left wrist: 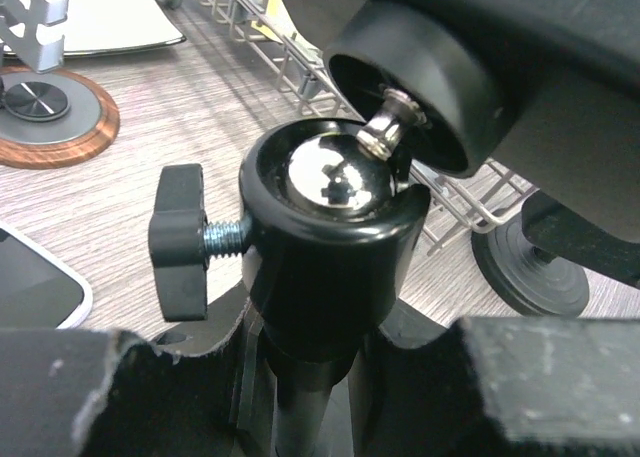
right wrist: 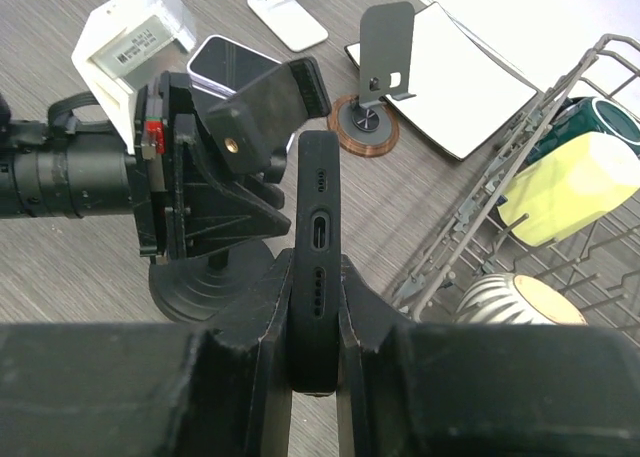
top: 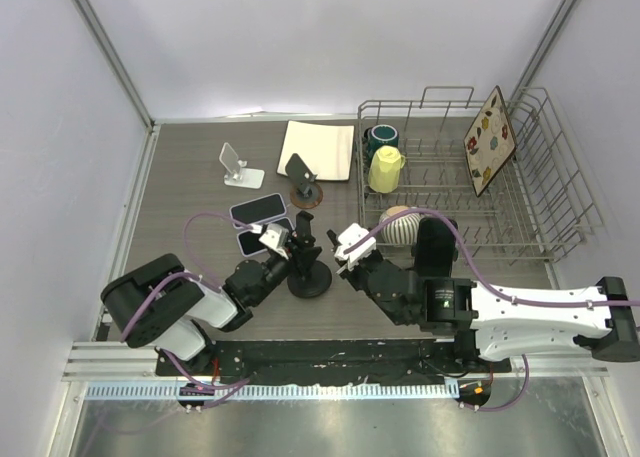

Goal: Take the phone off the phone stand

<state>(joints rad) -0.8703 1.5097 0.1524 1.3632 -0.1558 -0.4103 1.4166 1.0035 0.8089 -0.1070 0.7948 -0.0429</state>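
Note:
The phone is out of the clamp, so my left gripper should move outward with the stand to the bare tabletop beside the brown disc and let go of the pole.
The phone, in a black case, is seen edge-on with its port facing the right wrist camera. My right gripper is shut on it, one pad on each face. It sits just right of the black phone stand, close beside the stand's clamp, which has nothing in it. The stand's round base is held up off the table. My left gripper is shut around the stem under the stand's ball head. In the top view the left gripper and the right gripper meet at the stand.
Two phones lie flat left of the stand. Behind are a white stand, a dark stand on a brown disc and a white pad. A wire dish rack at right holds mugs, a bowl and a plate.

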